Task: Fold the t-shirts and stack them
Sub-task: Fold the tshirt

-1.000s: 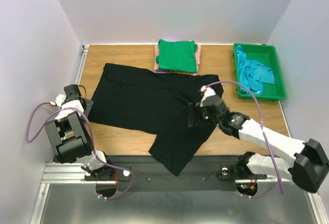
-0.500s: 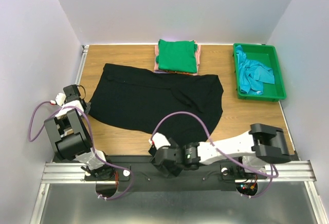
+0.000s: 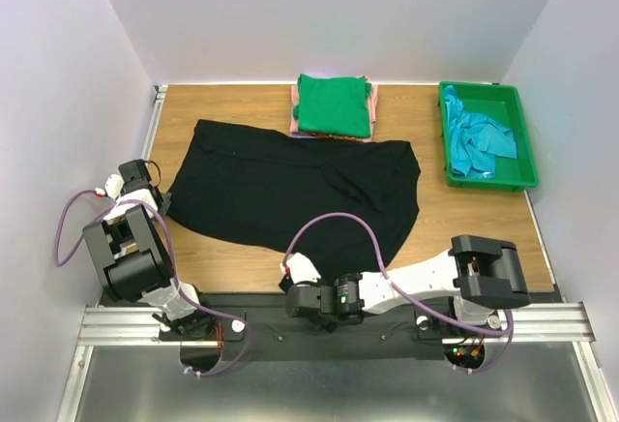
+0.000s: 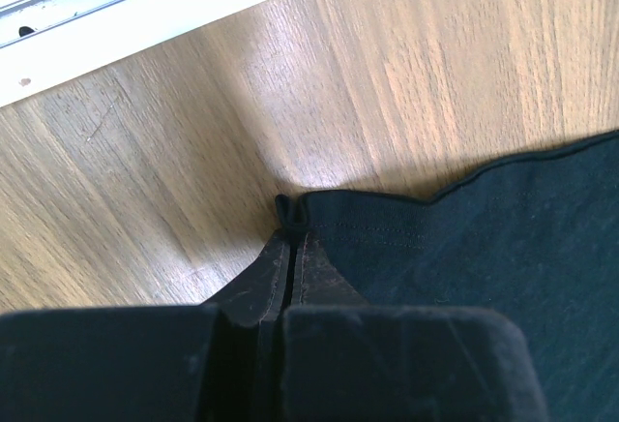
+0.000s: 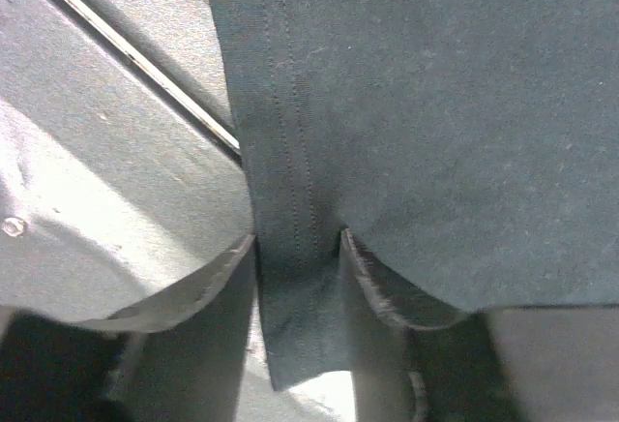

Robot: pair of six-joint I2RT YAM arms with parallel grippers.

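Note:
I will carry the t-shirt's hem corner outward with my left gripper next and release it onto the black t-shirt's wall-side edge point(image 3: 188, 159) point(image 4: 571, 163), because that part of the edge is outward of my gripper.
A large black t-shirt point(image 3: 280, 185) lies spread over the wooden table point(image 3: 464, 219). My left gripper point(image 3: 162, 199) is at its left corner; in the left wrist view the gripper point(image 4: 292, 240) is shut on the hem corner of the black t-shirt point(image 4: 464, 238). My right gripper point(image 3: 300, 298) is at the table's near edge by the shirt's lower tail. In the right wrist view its jaws point(image 5: 298, 253) stand a little apart, with a strip of the black t-shirt's hem point(image 5: 295, 277) between them. A folded green t-shirt point(image 3: 334, 105) tops a stack on a pink one point(image 3: 293, 103). A teal t-shirt point(image 3: 481, 141) lies crumpled.
The teal shirt sits in a rigid green tray point(image 3: 484, 183) at the back right. A black metal rail point(image 3: 261, 330) runs along the near edge under the right gripper. White walls close in the table on three sides.
My right arm swung from the shirt's right side down to its lower tail at the near edge, and its jaws narrowed around the hem. My left gripper shut on the left corner.

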